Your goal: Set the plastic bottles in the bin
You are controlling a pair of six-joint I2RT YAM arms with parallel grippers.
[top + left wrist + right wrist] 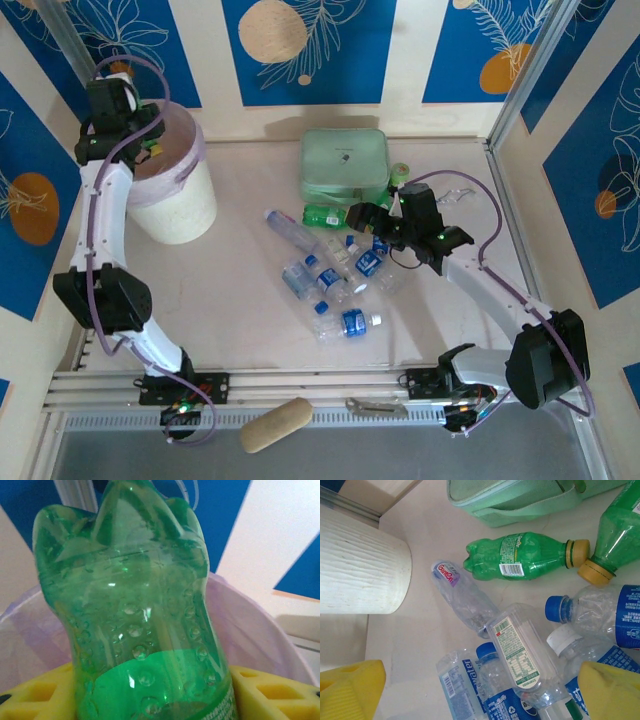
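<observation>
The bin's lined opening (174, 140) (240, 615) is below and the liner spreads around the green bottle. Next, my left gripper needs to lower its fingers a little and let go of the bottle.
My left gripper (140, 138) is over the bin (176, 205), shut on a green bottle (135, 630). The bottle stands between the yellow fingers (270, 692), above the pink-lilac liner (250, 625). My right gripper (375, 232) hovers open over the bottle pile (340, 275). Between its yellow fingertips (612, 692) lie a clear bottle with a green-white label (520, 655) and a blue-labelled one (470, 690), neither of them gripped. A green bottle with a yellow cap (517, 555) and a crushed clear bottle (465, 597) lie farther off. Another clear bottle (348, 322) lies apart, nearer the front.
The mint-green zip case (345, 165) lies just behind the pile, with a second green bottle (620, 525) beside it. The bin's white wall (360, 575) stands left of the pile. A beige roll (277, 423) and a metal tool (375, 405) rest on the front rail.
</observation>
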